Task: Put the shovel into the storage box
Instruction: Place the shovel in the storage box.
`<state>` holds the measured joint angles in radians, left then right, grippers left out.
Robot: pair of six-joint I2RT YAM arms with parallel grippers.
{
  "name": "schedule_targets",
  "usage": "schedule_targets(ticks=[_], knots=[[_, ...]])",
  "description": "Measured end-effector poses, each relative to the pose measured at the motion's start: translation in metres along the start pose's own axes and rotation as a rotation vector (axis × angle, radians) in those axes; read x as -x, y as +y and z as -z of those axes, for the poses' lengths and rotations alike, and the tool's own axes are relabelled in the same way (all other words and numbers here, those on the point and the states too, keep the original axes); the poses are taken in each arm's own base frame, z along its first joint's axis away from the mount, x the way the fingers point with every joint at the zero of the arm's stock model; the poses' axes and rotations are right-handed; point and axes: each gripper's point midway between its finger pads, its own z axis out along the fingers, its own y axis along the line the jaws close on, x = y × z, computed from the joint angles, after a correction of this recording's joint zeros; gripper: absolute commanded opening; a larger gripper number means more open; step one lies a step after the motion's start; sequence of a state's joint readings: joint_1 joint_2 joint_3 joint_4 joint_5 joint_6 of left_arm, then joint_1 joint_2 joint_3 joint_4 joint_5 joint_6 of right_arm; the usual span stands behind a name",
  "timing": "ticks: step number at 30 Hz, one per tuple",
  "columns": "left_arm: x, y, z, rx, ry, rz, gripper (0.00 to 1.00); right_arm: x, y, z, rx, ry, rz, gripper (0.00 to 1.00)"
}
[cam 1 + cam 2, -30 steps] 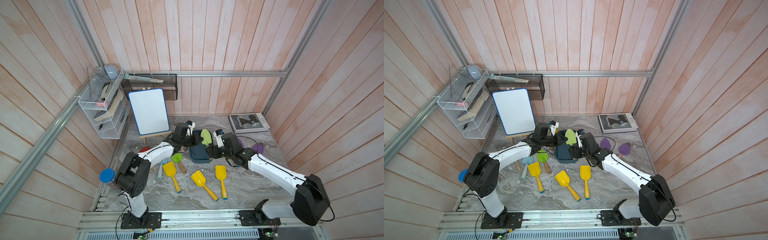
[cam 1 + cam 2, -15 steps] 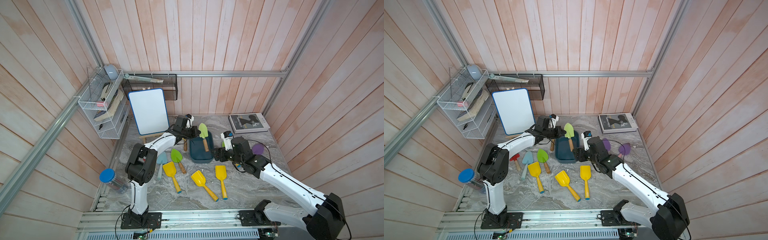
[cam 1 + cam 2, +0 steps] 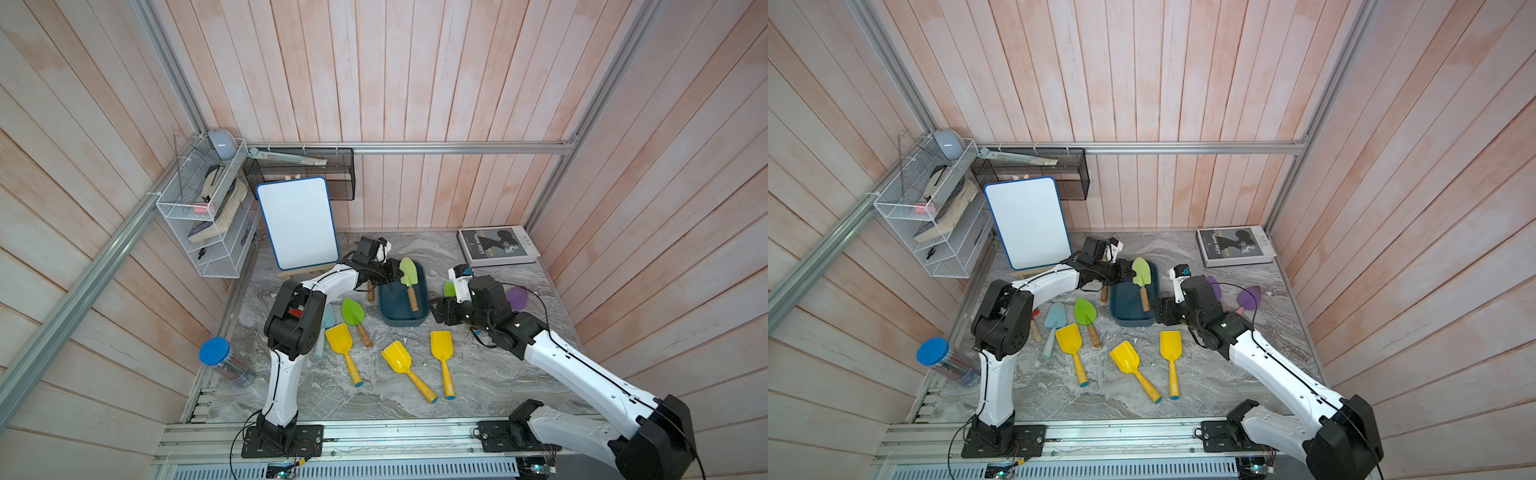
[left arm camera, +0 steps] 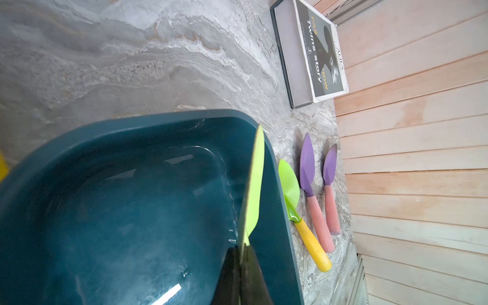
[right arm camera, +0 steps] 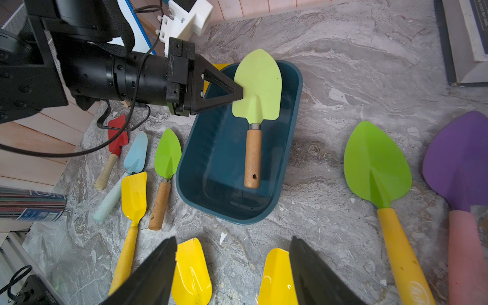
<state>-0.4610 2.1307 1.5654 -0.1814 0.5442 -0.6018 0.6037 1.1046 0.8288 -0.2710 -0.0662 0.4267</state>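
The shovel still hangs above the storage box, so the left gripper needs to lower it toward the storage box's bottom and then let go of the shovel's blade there.
The shovel [image 5: 260,84] has a pale green blade and a wooden handle. My left gripper [image 5: 237,92] is shut on the blade's side edge. It holds the shovel [image 3: 408,272] lengthwise over the storage box [image 3: 401,323], a dark teal tub. The handle points down into the box [image 5: 200,169]; whether it touches the floor I cannot tell. The left wrist view shows the blade [image 4: 254,184] edge-on between my shut left gripper [image 4: 241,250], above the box [image 4: 132,184]. My right gripper [image 5: 233,239] is open and empty, low over the table just right of the box [image 3: 1133,322].
Three yellow scoops [image 3: 399,361] lie in front of the box. Green [image 3: 353,311], light blue and red shovels lie to its left. A green shovel [image 5: 377,163] and two purple ones [image 4: 307,169] lie to its right. A whiteboard [image 3: 297,224], book [image 3: 496,245] and jar [image 3: 220,361] stand round the edges.
The right arm has drawn back from the box towards the front right. The left gripper has kept the shovel lengthwise over the box.
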Motion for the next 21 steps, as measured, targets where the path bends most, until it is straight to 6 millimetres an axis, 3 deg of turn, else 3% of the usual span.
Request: schedule_targets(ticks=[21], knots=[[-0.02, 0.008, -0.022, 0.076, 0.134, 0.075, 0.0, -0.007, -0.004, -0.003, 0.0, 0.02, -0.018, 0.73]])
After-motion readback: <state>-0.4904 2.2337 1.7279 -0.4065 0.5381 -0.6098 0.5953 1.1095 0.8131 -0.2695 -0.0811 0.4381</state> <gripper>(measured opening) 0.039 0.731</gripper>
